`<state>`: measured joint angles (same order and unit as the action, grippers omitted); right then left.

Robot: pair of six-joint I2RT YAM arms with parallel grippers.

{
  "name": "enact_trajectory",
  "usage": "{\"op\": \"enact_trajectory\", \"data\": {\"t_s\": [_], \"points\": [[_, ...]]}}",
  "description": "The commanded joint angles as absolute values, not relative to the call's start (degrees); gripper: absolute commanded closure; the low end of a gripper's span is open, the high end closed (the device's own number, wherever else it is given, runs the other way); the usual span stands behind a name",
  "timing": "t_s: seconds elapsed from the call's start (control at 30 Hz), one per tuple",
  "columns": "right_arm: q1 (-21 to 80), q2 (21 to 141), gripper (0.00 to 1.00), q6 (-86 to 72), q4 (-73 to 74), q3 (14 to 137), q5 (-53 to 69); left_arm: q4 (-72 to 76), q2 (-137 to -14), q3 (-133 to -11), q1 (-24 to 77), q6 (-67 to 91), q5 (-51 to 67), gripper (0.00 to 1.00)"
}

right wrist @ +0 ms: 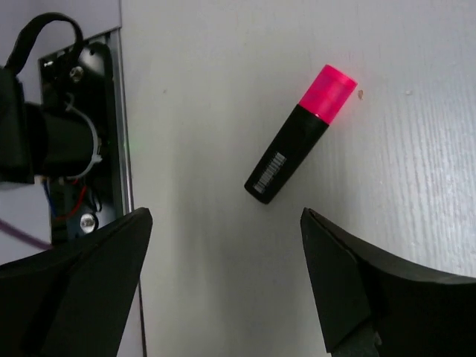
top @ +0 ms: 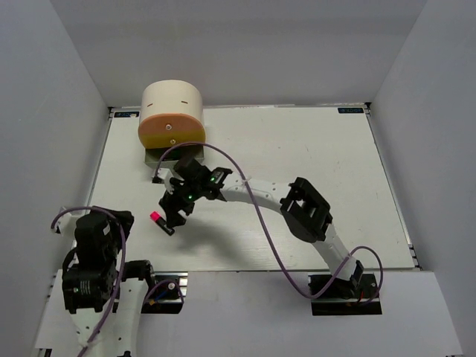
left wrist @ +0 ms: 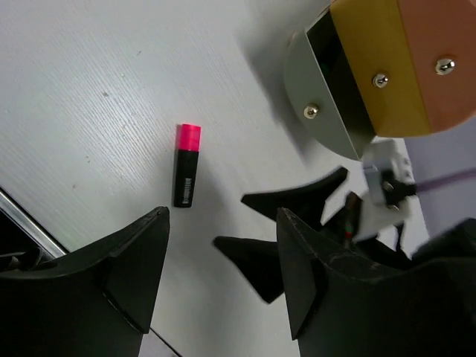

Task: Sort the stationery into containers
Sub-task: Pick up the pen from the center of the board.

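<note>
My right gripper should next move down and to the left in the top view, onto the marker's black body [top: 165,227] [right wrist: 287,153]. Its fingers have only bare table between them.
A black marker with a pink cap [top: 159,221] lies flat on the white table, also in the left wrist view [left wrist: 186,166] and the right wrist view [right wrist: 300,145]. My right gripper [top: 174,210] hovers just beside and above it, open [right wrist: 223,217], with only bare table between its fingers. The left gripper [left wrist: 223,212] is open and empty too, held back near the table's front left, the marker ahead of it. The cream round cabinet [top: 172,100] stands at the back left with an orange drawer [left wrist: 439,52], a yellow drawer [left wrist: 372,67] and a grey lowest drawer [left wrist: 327,97] standing out a little.
The folded left arm [top: 93,253] sits at the near left corner. The right arm [top: 305,212] reaches across the middle of the table with a purple cable [top: 260,216] looping over it. The small white piece [top: 158,176] by the lowest drawer is part of the right arm's wrist camera. Grey walls enclose the table.
</note>
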<state>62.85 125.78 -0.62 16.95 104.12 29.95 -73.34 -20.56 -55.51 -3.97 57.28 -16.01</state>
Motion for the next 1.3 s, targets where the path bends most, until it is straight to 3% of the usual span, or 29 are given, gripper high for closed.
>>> {"op": "enact_trajectory", "data": {"t_s": [0.0, 0.37, 0.43, 0.57, 0.67, 0.97, 1.27], "points": [[64.95, 128.31, 0.10, -6.06, 12.40, 107.58, 23.74, -80.60, -18.03, -56.69, -4.22, 58.01, -17.23, 0.31], [68.20, 135.00, 0.10, -3.16, 9.23, 112.23, 8.65, -80.60, -17.84, -56.16, -4.22, 56.95, -13.62, 0.29], [69.08, 135.96, 0.16, -3.60, 8.09, 112.32, 6.87, -80.60, -17.84, -56.16, -4.22, 56.95, -13.10, 0.29], [70.75, 137.54, 0.41, -3.69, 7.47, 113.55, -1.63, -80.60, -17.84, -56.68, -4.22, 56.95, -12.57, 0.29], [71.98, 138.78, 0.51, -3.60, 6.59, 114.17, -5.00, -80.60, -17.84, -56.69, -4.22, 56.43, -12.57, 0.29], [75.15, 139.57, 0.46, -2.11, 5.36, 111.19, -8.43, -80.60, -17.84, -56.69, -4.22, 56.43, -12.57, 0.29], [72.87, 133.09, 0.78, -0.44, 3.43, 96.52, -12.40, -79.28, -17.75, -53.88, -4.22, 56.43, -12.04, 0.31]]}}
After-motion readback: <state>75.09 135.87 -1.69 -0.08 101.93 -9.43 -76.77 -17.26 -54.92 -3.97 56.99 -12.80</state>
